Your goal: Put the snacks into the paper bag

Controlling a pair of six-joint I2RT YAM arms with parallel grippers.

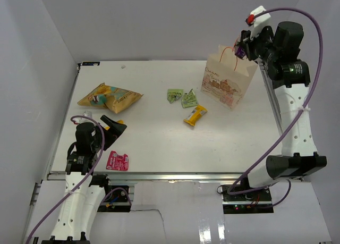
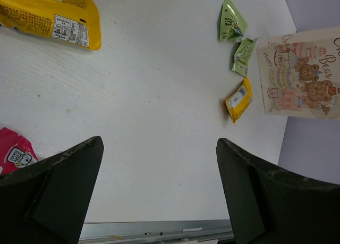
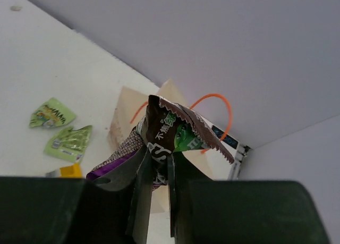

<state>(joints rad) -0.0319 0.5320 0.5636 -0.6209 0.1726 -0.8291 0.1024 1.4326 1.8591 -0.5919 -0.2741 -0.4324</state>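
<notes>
My left gripper is open and will move back and down with a turn onto the pink-red packet's code-printed corner (image 1: 126, 158) (image 2: 30, 158), because that corner lies clear of the rail.
The cream paper bag (image 1: 227, 79) with orange handles stands at the back right; it also shows in the left wrist view (image 2: 300, 74) and the right wrist view (image 3: 125, 114). My right gripper (image 1: 241, 48) hangs just above the bag's mouth, shut on the dark purple candy bar (image 3: 164, 132). My left gripper (image 1: 114, 128) is open and empty, low at the front left. The yellow-orange chip bag (image 1: 109, 95), two green packets (image 1: 181, 97), the yellow bar (image 1: 195, 115) and the pink-red packet (image 1: 117, 161) lie on the table.
White walls close in the table on the left, back and right. The table's front edge has a metal rail (image 1: 159, 176). The bag stands close to the right wall.
</notes>
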